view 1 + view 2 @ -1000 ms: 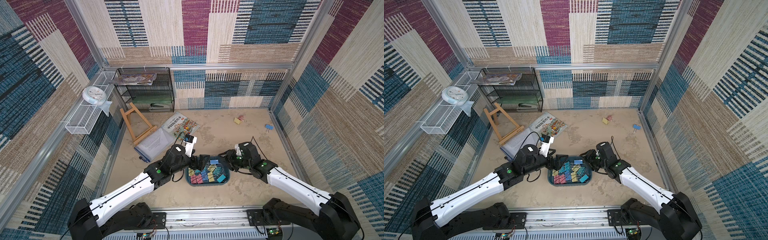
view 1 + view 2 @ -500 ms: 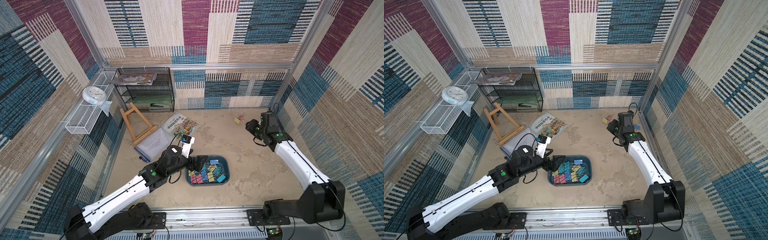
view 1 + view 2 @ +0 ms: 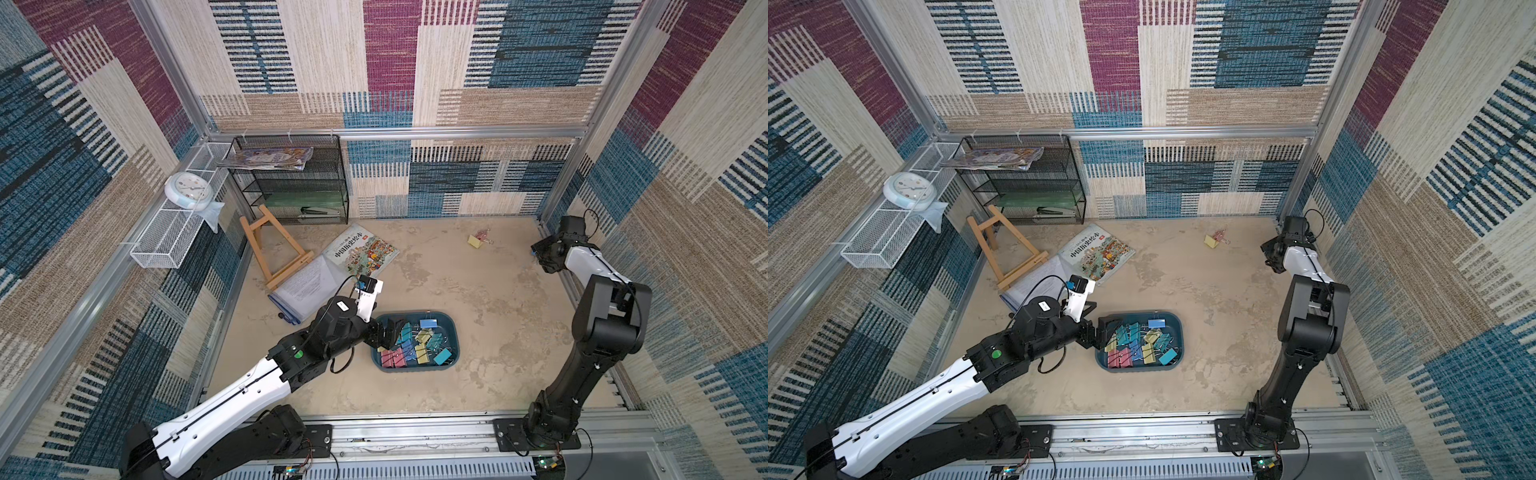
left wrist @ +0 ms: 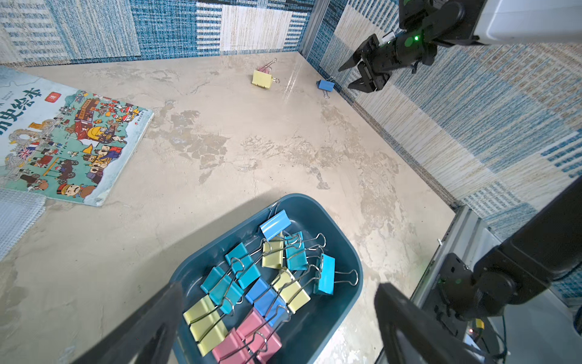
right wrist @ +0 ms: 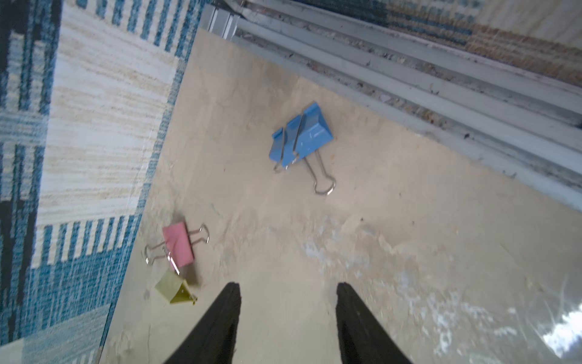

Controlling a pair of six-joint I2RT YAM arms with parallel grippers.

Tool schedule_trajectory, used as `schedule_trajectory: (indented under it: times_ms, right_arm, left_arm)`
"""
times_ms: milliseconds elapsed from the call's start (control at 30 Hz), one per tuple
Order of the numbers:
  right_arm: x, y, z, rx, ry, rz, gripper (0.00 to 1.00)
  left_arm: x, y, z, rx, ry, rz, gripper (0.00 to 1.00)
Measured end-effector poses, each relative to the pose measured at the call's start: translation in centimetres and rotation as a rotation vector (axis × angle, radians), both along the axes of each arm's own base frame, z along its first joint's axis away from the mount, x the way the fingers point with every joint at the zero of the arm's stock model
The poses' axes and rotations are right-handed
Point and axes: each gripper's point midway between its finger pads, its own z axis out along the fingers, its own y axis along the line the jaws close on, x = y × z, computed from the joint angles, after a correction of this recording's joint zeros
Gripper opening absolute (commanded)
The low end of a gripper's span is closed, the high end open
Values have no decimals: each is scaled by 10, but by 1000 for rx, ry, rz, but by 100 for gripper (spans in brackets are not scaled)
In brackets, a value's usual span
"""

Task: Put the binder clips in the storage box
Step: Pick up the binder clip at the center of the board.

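The right gripper lowers its open fingers outward around the loop of the blue clip's upper wire handle below and outward next, as the loop points toward them.
The dark teal storage box (image 3: 455, 328) (image 3: 1179, 328) (image 4: 346, 239) sits at the front middle of the floor, holding several binder clips (image 3: 415, 345) (image 3: 1138, 345) (image 4: 261, 283) in yellow, pink, teal and blue. My left gripper (image 3: 388, 332) (image 3: 1104, 332) (image 4: 278, 285) hangs open and empty over the box's left end. Three clips lie loose at the far right: yellow (image 3: 473, 241) (image 4: 262, 78) (image 5: 173, 288), pink (image 4: 266, 66) (image 5: 178, 244) and blue (image 4: 326, 85) (image 5: 302, 138). My right gripper (image 3: 540, 257) (image 3: 1271, 253) (image 4: 345, 78) (image 5: 287, 285) hovers open and empty above the floor, short of the blue clip.
A picture book (image 3: 361, 253), a clear folder (image 3: 303, 286) and a wooden easel (image 3: 274, 249) lie at the back left. A black mesh rack (image 3: 291, 178) stands against the back wall, a white wire basket (image 3: 174, 224) on the left wall. The right wall and its metal rail (image 5: 441, 82) run just past the blue clip.
My right arm has swung from the box out to the far right corner, its jaws widening slightly. My left gripper stays open over the box's left end.
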Motion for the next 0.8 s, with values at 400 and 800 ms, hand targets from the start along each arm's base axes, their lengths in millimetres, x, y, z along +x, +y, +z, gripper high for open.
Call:
schedule_trajectory:
  times_ms: [400,800]
  right_arm:
    - [44,-34,-35,20,7,-59,46]
    - [45,-24,-35,57,-49,2,0]
  left_arm:
    - [1,6,-19,38,13,23,99]
    - [5,5,-28,59,18,34,99]
